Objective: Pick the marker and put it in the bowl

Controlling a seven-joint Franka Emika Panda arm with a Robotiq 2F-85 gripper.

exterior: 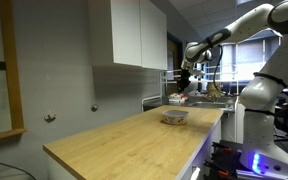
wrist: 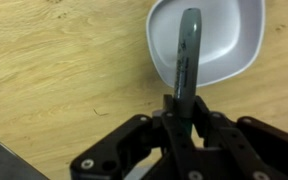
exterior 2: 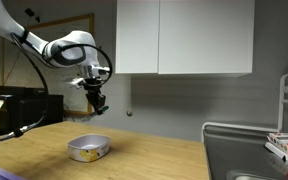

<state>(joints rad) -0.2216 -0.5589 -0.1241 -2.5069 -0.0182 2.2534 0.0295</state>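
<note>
The gripper lowers the dark marker toward the bowl's middle [exterior: 174,117] [wrist: 208,38] next before opening, as the bowl is well below its fingers and slightly to one side.
My gripper [wrist: 182,108] is shut on a dark marker [wrist: 187,55] that sticks out from between the fingers. In the wrist view the marker's tip lies over the pale bowl [wrist: 229,40] below. In both exterior views the gripper [exterior 2: 97,100] [exterior: 184,84] hangs well above the wooden counter. The bowl [exterior 2: 88,149] [exterior: 175,117] stands on the counter below it, slightly to one side.
The wooden counter [exterior 2: 134,160] ends near a sink with a dish rack [exterior 2: 284,140]. White wall cabinets [exterior 2: 184,35] hang above. A dark appliance [exterior 2: 19,105] stands at the counter's far end by the arm's cables.
</note>
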